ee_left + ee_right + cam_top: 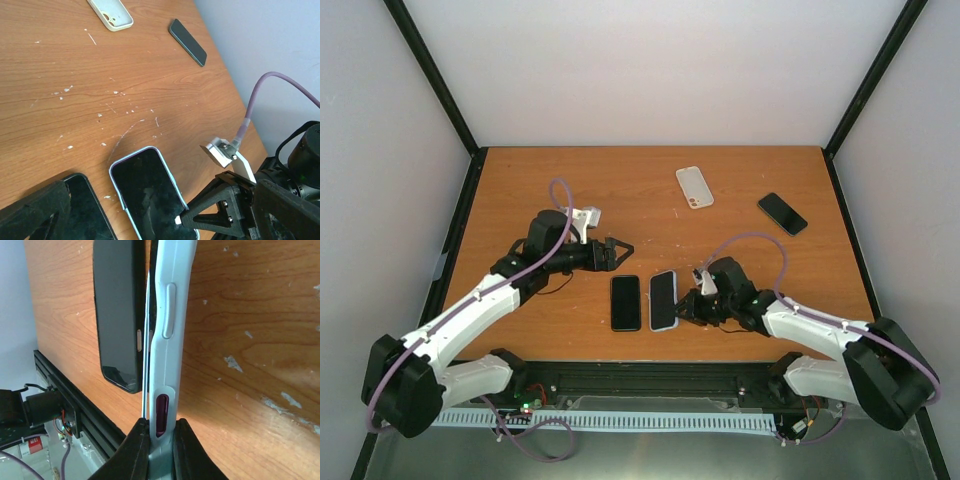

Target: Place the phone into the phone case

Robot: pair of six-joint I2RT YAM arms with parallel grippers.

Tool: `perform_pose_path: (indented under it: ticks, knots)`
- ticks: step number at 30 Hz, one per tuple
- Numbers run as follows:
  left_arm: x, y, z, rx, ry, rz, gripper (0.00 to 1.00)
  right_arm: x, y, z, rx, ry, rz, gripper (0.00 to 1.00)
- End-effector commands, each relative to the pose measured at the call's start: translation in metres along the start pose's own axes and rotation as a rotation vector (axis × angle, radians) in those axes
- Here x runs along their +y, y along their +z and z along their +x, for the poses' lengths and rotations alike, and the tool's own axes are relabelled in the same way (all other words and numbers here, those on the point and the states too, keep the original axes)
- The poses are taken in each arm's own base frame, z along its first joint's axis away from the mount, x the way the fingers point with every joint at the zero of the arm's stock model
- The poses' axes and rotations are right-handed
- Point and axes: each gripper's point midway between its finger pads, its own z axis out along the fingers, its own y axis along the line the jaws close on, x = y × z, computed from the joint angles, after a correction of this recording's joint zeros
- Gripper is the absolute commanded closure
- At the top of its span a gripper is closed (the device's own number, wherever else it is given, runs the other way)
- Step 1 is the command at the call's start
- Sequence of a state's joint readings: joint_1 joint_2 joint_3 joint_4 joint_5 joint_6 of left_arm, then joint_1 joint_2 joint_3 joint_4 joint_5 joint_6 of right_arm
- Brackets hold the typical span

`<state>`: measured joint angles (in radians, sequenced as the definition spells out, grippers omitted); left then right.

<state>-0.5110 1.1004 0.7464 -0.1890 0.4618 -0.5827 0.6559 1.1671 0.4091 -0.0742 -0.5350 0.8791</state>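
Note:
My right gripper holds the case's edge, and the phone is already inside the case. Next, my right gripper will lower that edge onto the table and open to release it.
A dark-screened phone lies inside a light blue phone case (663,300) at the table's front middle. It also shows in the left wrist view (150,195). In the right wrist view I see the case (170,315) edge on, with the phone's purple side showing through a slot. My right gripper (686,306) (161,422) is shut on the case's right edge near its near end. Its finger (220,207) touches that edge in the left wrist view. My left gripper (612,252) is open and empty, just behind the phones, with both fingers behind the bare phone.
A bare black phone (626,302) (117,315) lies flat just left of the cased one. A white empty case (694,187) (111,14) and another black phone (782,213) (187,42) lie at the back right. The black front rail (640,375) runs along the wooden table's near edge.

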Motion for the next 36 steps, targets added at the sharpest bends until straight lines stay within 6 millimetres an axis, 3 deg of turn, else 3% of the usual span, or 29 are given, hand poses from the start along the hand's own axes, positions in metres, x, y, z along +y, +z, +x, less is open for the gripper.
perform_pose_path:
  ticks: [1, 7, 16, 20, 24, 27, 30, 36]
  knots:
    - [-0.005, -0.012, -0.016, -0.049, 0.059, -0.029, 0.01, 0.009, 0.004, -0.009, -0.016, -0.062, -0.035, 0.97]
    - [-0.002, -0.016, -0.016, -0.057, 0.074, -0.051, 0.0, -0.02, 0.013, -0.007, 0.001, -0.012, 0.079, 0.93]
    - [-0.003, -0.029, -0.026, -0.085, 0.121, -0.111, 0.01, -0.037, -0.004, -0.029, -0.099, -0.011, 0.274, 0.52]
    - [-0.007, -0.037, -0.031, -0.094, 0.151, -0.128, 0.01, -0.038, -0.02, -0.051, -0.163, -0.024, 0.349, 0.43]
    - [-0.007, -0.045, -0.036, -0.116, 0.184, -0.155, 0.01, -0.035, -0.031, -0.082, -0.221, -0.041, 0.381, 0.44]
    - [-0.006, -0.05, -0.037, -0.125, 0.201, -0.173, 0.01, -0.038, -0.036, -0.106, -0.254, -0.056, 0.428, 0.58]
    - [-0.004, -0.051, -0.034, -0.121, 0.214, -0.18, 0.01, -0.053, -0.054, -0.145, -0.329, -0.035, 0.518, 0.66]
    - [-0.003, -0.052, -0.029, -0.108, 0.234, -0.179, 0.0, -0.079, -0.106, -0.241, -0.438, -0.125, 0.799, 0.62]
